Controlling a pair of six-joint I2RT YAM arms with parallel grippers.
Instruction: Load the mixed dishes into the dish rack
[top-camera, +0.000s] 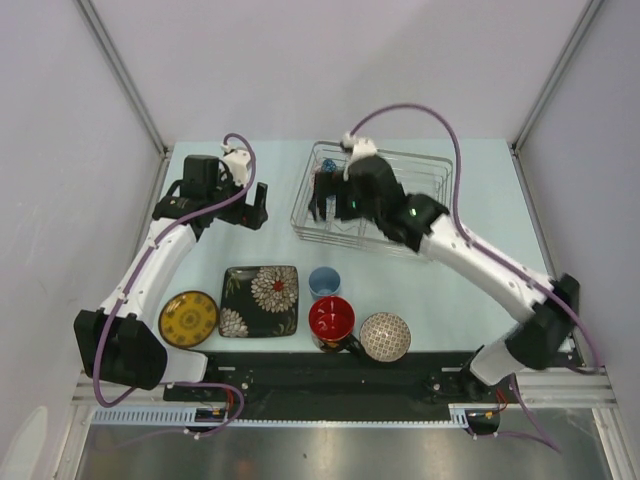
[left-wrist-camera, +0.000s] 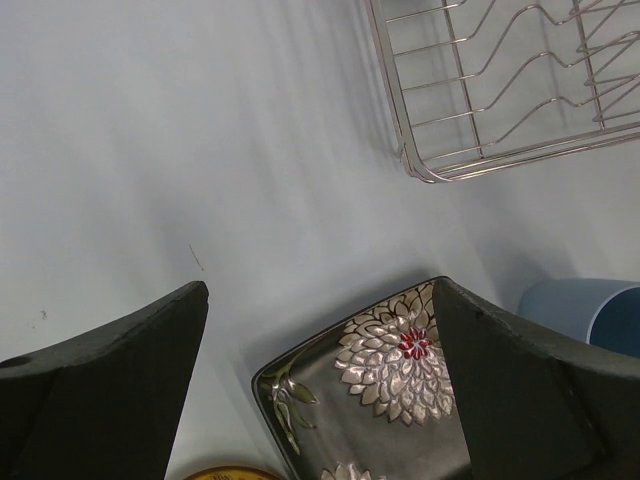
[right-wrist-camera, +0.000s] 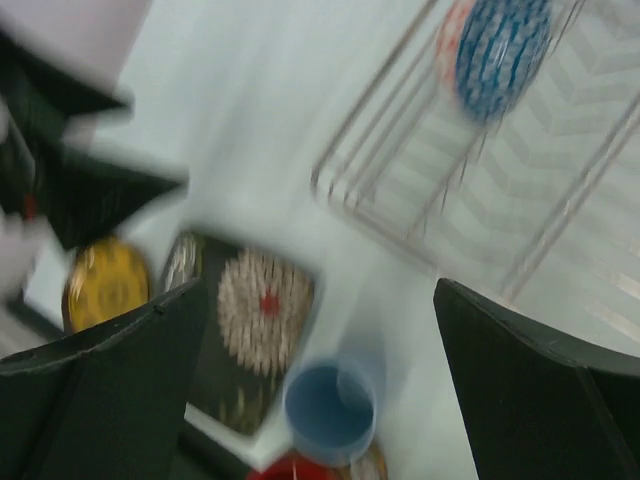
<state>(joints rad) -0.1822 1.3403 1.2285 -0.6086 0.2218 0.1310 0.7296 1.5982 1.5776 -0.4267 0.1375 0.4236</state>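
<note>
I will next move my empty right gripper back and down onto the beige-pink bowl's rim (top-camera: 365, 332) beside the mug, because that bowl is below the gripper, nearer my base.
The dish rack (top-camera: 432, 172) stands at the far middle with the blue patterned bowl (top-camera: 328, 165) in its left end. On the table in front lie the yellow plate (top-camera: 189, 318), black square floral plate (top-camera: 261, 300), light-blue cup (top-camera: 324, 282), black mug with red inside (top-camera: 332, 320) and beige-pink bowl (top-camera: 385, 336). My left gripper (top-camera: 255, 207) is open and empty, left of the rack and above the table beyond the floral plate (left-wrist-camera: 390, 380). My right gripper (top-camera: 325, 200) is open and empty over the rack's left end. Its blurred wrist view shows the bowl (right-wrist-camera: 500, 45), the rack (right-wrist-camera: 560, 200) and the cup (right-wrist-camera: 330, 405).
The left wrist view shows the rack's near corner (left-wrist-camera: 500, 90), the cup's side (left-wrist-camera: 590, 310) and a sliver of the yellow plate (left-wrist-camera: 230, 472). White walls enclose the table on three sides. A black rail (top-camera: 330, 375) runs along the near edge.
</note>
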